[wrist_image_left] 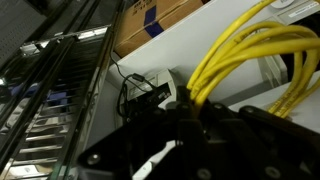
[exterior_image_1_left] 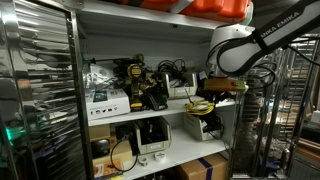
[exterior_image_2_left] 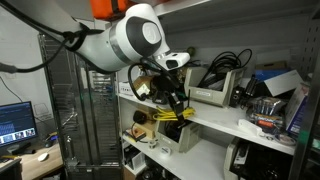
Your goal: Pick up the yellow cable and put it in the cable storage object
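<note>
My gripper carries the yellow cable up and across next, over the open bin of black cables, and releases it there, because coiled cables already fill that bin.
The yellow cable [wrist_image_left: 250, 55] is a bundle of loops that runs into the jaws of my gripper [wrist_image_left: 190, 108] in the wrist view. The gripper is shut on it. In both exterior views the gripper [exterior_image_1_left: 203, 100] [exterior_image_2_left: 172, 108] hangs at the front edge of the middle shelf with the yellow cable [exterior_image_1_left: 200, 104] [exterior_image_2_left: 175, 114] dangling from it. I cannot tell which object here is the cable storage object.
White shelves [exterior_image_1_left: 150, 113] hold power tools [exterior_image_1_left: 135, 85], boxes and black cables. A metal wire rack [exterior_image_1_left: 40, 90] stands beside them. A cardboard box [wrist_image_left: 160, 22] and a black device [wrist_image_left: 145, 92] lie below the gripper. A monitor [exterior_image_2_left: 15, 120] glows at one side.
</note>
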Motion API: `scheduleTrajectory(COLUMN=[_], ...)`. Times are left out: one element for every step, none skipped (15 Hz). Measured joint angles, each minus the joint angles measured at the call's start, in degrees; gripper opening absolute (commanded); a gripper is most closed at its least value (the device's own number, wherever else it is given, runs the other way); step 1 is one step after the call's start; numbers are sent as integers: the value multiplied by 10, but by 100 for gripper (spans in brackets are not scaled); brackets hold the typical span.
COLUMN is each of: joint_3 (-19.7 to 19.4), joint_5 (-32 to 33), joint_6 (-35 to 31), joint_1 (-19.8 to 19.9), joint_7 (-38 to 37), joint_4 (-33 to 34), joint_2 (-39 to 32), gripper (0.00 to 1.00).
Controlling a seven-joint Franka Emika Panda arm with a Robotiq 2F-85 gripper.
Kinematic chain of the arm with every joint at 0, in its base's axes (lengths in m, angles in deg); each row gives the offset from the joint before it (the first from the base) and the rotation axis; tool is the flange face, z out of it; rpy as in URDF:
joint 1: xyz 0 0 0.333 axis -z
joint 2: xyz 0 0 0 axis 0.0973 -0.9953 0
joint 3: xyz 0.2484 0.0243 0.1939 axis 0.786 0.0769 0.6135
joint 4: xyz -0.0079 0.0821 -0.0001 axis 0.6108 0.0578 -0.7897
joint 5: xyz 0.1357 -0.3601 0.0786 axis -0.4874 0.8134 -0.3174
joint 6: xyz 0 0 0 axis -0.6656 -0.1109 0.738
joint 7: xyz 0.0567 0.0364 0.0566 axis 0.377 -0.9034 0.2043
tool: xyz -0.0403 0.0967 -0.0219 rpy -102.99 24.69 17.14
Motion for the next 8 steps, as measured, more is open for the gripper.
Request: scheduleTrajectory(joint_3=[2,4,5,7,9,11,13,16], joint_5=[0,0,0,0,0,0,0,0], joint_6=[-1,-2,-4,-8,-13,-21,-33,-46], joint_1=[2,6,10,16,22,28,35,42], joint_7=[-10,-21,-36,-51,-67,-82,-97,-110], joint_4=[-8,-15,-20,-24,-27,-30,-30,-30], joint_2=[13,25,36,46,56,64,70,75], gripper=[2,2,2,2,2,2,2,2])
